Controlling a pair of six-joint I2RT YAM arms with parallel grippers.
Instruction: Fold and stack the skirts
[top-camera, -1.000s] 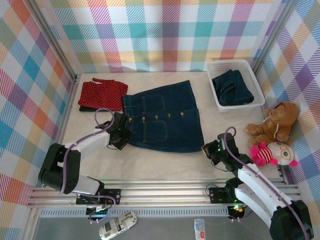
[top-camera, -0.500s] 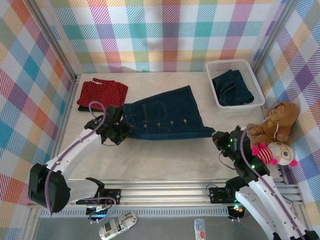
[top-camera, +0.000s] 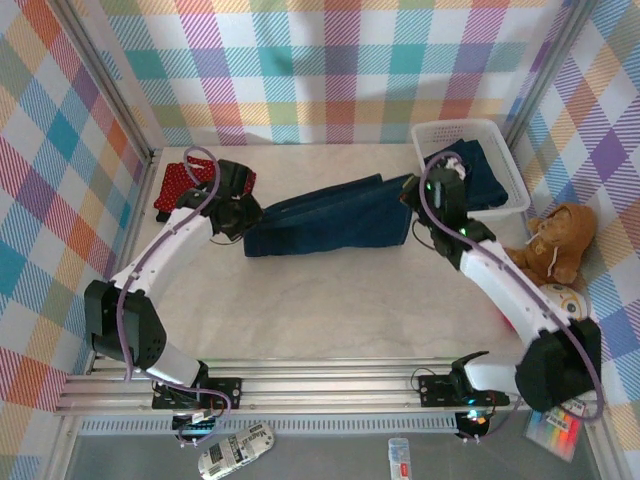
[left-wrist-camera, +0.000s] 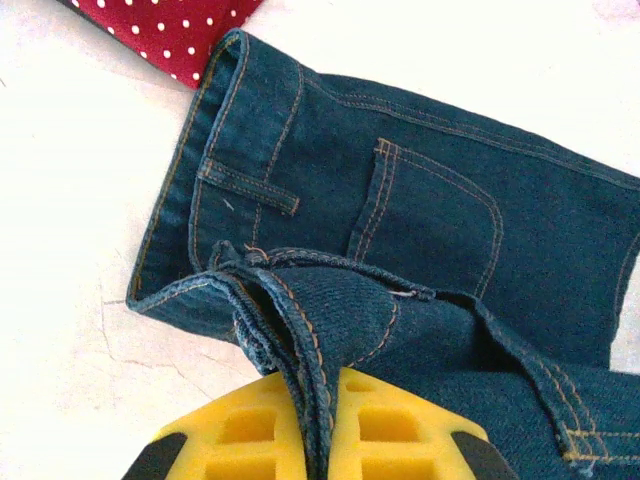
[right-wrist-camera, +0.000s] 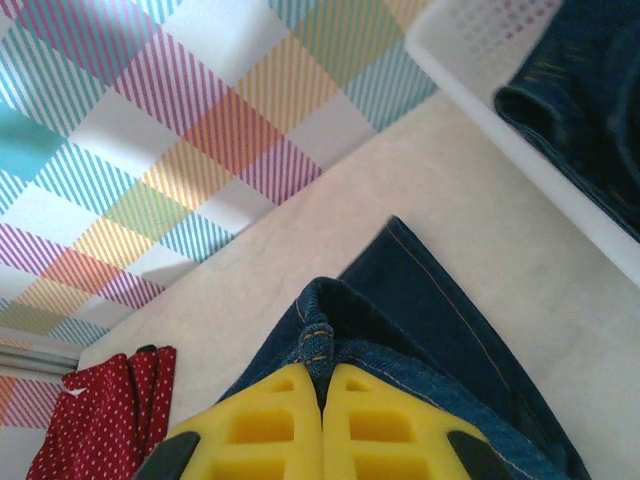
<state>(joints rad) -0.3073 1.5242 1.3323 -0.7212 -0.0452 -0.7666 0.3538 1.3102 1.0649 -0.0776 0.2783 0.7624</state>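
The under layer's pointed corner (right-wrist-camera: 397, 226) pokes out past the pinched corner, so my right gripper will move outward and away from the basket, over that pointed corner, and release next.
A dark blue denim skirt (top-camera: 330, 215) lies folded over on itself across the middle of the table. My left gripper (top-camera: 243, 215) is shut on its left end, where bunched hem and waistband cloth (left-wrist-camera: 300, 330) is pinched between the yellow fingers (left-wrist-camera: 250, 440). Over at the right end, my right gripper (top-camera: 410, 195) is shut on a seamed corner of the same skirt (right-wrist-camera: 335, 330). A red skirt with white dots (top-camera: 175, 182) lies at the back left, partly behind my left arm, and it also shows in the left wrist view (left-wrist-camera: 170, 25) and in the right wrist view (right-wrist-camera: 100, 420).
A white mesh basket (top-camera: 470, 130) at the back right holds more dark denim (top-camera: 485, 175), close to my right wrist. A brown teddy bear (top-camera: 560, 245) sits at the right edge. Plaid walls close in the back and sides. Bare tabletop (top-camera: 330, 310) spreads in front.
Both grippers have carried the near edge of the denim skirt up and toward the back, folding it over itself. Both arms now reach much farther back.
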